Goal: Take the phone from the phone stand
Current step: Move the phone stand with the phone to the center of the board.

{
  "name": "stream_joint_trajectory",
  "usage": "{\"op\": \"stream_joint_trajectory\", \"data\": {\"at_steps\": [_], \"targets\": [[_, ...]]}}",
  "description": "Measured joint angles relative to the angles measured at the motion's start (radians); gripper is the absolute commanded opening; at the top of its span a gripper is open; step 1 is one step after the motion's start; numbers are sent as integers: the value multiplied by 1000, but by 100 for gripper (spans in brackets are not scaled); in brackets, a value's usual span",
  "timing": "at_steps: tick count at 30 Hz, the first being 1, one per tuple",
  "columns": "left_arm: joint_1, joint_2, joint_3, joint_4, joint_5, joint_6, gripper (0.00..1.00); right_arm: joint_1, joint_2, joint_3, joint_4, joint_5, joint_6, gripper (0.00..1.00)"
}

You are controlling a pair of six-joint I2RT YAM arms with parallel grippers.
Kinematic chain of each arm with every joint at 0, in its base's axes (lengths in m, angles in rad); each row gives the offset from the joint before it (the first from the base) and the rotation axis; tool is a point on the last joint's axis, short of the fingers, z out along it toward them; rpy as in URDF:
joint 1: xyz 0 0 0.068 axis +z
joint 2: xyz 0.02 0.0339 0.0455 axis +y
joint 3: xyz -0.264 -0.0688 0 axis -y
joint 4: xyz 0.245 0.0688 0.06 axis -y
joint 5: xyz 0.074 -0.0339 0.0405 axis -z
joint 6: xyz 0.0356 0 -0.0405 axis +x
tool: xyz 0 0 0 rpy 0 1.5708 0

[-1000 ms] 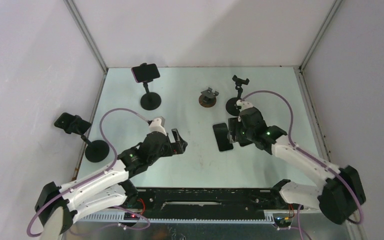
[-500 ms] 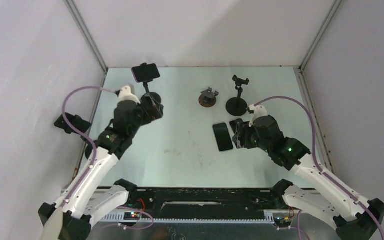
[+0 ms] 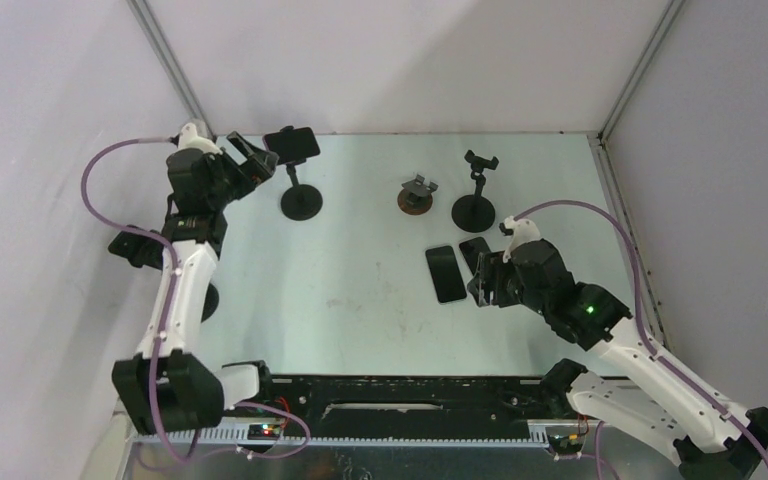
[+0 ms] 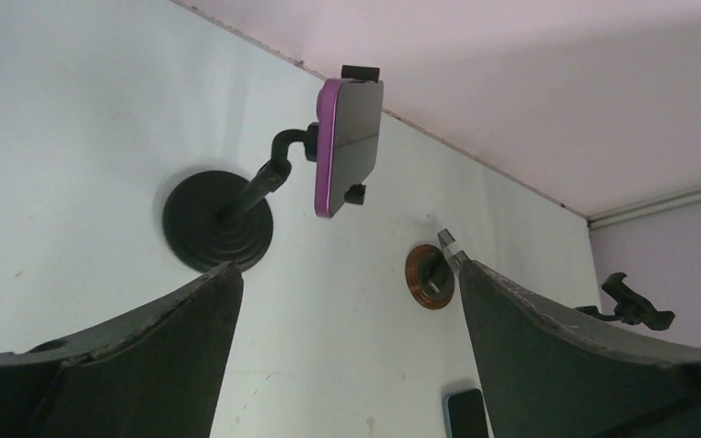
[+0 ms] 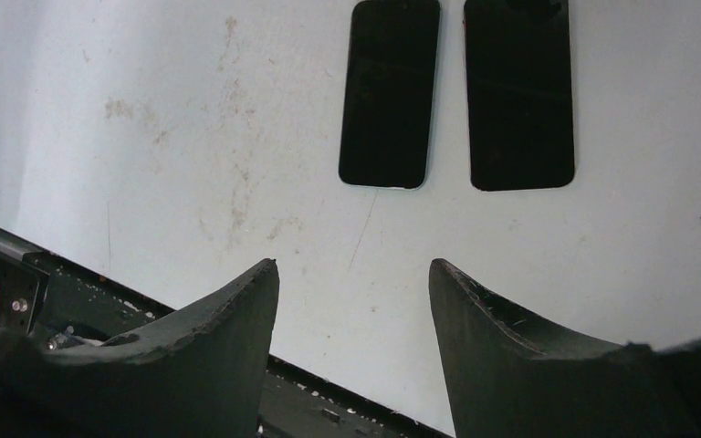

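My left gripper moves outward and across to the right in the top view next, to close on the phone's pink-edged end (image 3: 273, 145) (image 4: 332, 151), since it juts past the stand's clamp.
A pink-edged phone (image 3: 291, 145) is clamped upright in a black stand with a round base (image 3: 301, 203) at the back left. My left gripper (image 3: 245, 160) is open and empty, raised just left of that phone and apart from it. In the left wrist view the phone (image 4: 348, 146) and stand base (image 4: 216, 222) lie beyond the left gripper (image 4: 349, 266), whose jaws are spread wide. My right gripper (image 3: 487, 280) is open and empty above the table, near two dark phones (image 3: 446, 273) (image 3: 475, 250) lying flat. They also show in the right wrist view (image 5: 390, 91) (image 5: 517, 91), beyond the right gripper (image 5: 353, 263).
An empty tall stand (image 3: 476, 190) and a low stand on a brown base (image 3: 418, 195) are at the back middle. Another stand (image 3: 140, 247) holding something dark is by the left wall, partly behind my left arm. Grey walls enclose the table.
My left arm has swung from the middle of the table to the back left, beside the pink phone. My right gripper has drawn back toward the near edge, away from the flat phones.
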Motion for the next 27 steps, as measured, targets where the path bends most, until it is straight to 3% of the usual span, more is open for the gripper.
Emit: {"op": "stream_joint_trajectory", "data": {"at_steps": [8,27], "targets": [[36,172,59,130,171,-3,82,5,-51,-11,-20,1,12,64],[37,354,177,154,170,62,69,11,-73,-29,-27,-4,29,65]]}}
